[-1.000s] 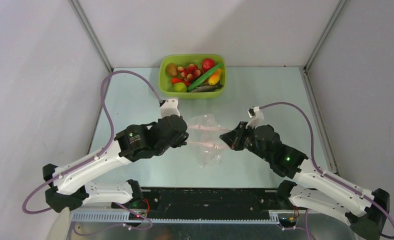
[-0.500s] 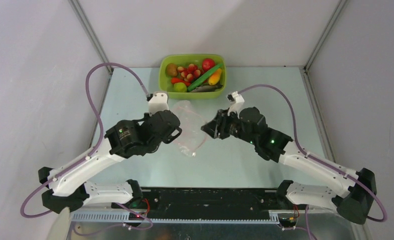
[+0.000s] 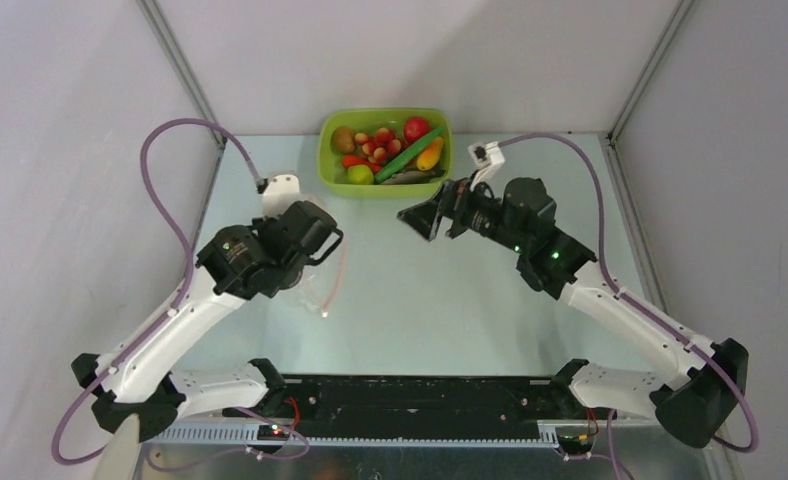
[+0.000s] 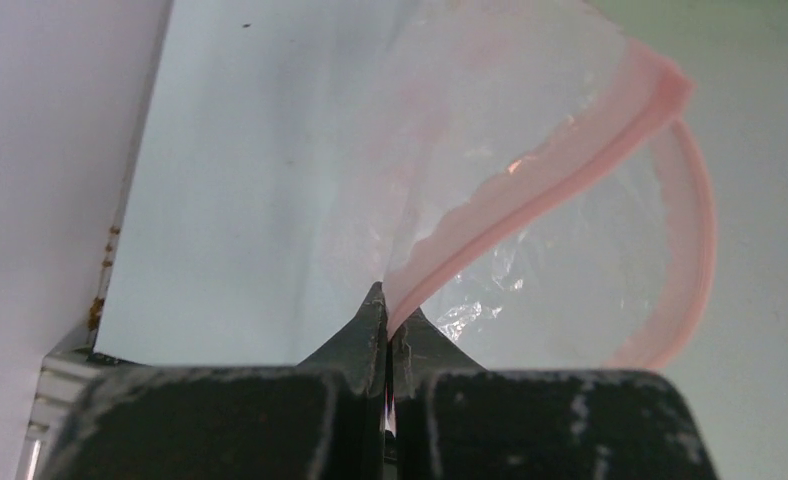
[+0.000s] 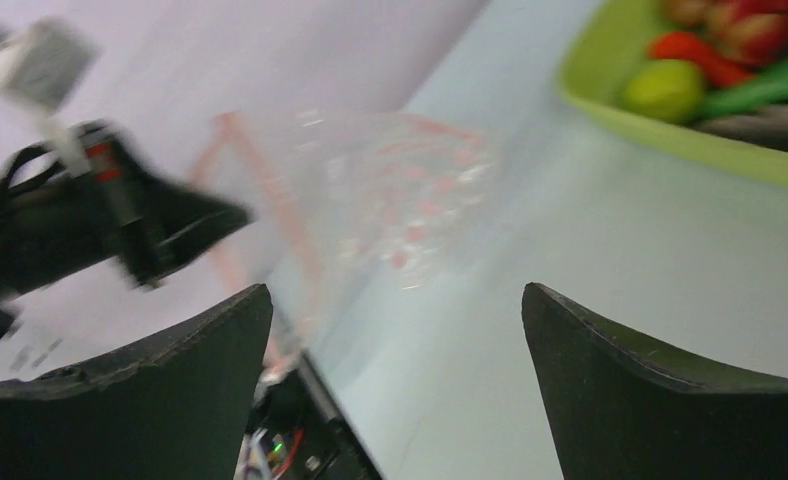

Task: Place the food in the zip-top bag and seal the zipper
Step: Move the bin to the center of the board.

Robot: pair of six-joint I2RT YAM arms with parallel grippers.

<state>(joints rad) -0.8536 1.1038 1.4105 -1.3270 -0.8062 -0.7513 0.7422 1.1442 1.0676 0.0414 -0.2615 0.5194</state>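
My open right gripper swings outward and down, away from the bag, next, because the tub's rim point(image 3: 447, 179) beside the gray fish lies outward of the gripper.
The clear zip-top bag point(image 3: 326, 288) hangs from my left gripper point(image 3: 315, 262) over the left half of the table. In the left wrist view my left gripper point(image 4: 388, 316) is shut on the bag's point(image 4: 530, 270) mouth edge, pinching the pink zipper point(image 4: 545, 180), and the mouth gapes in a loop. My right gripper point(image 3: 422, 216) stands wide open with nothing in it, just in front of the tub, apart from the bag. The right wrist view shows my right gripper point(image 5: 395, 300) facing the blurred bag point(image 5: 390, 200). The food point(image 3: 385, 150), including a red tomato point(image 3: 416, 127) and a lime point(image 5: 665, 88), lies in the tub.
A lime-green tub point(image 3: 437, 182) sits at the back middle of the table against the rear wall. White walls close in the table on the left, right and back. Purple cables arc above both arms.
My right gripper has let go of the bag, opened wide and moved back toward the tub. The left arm has drawn the bag leftward, so it now hangs from the left gripper alone.
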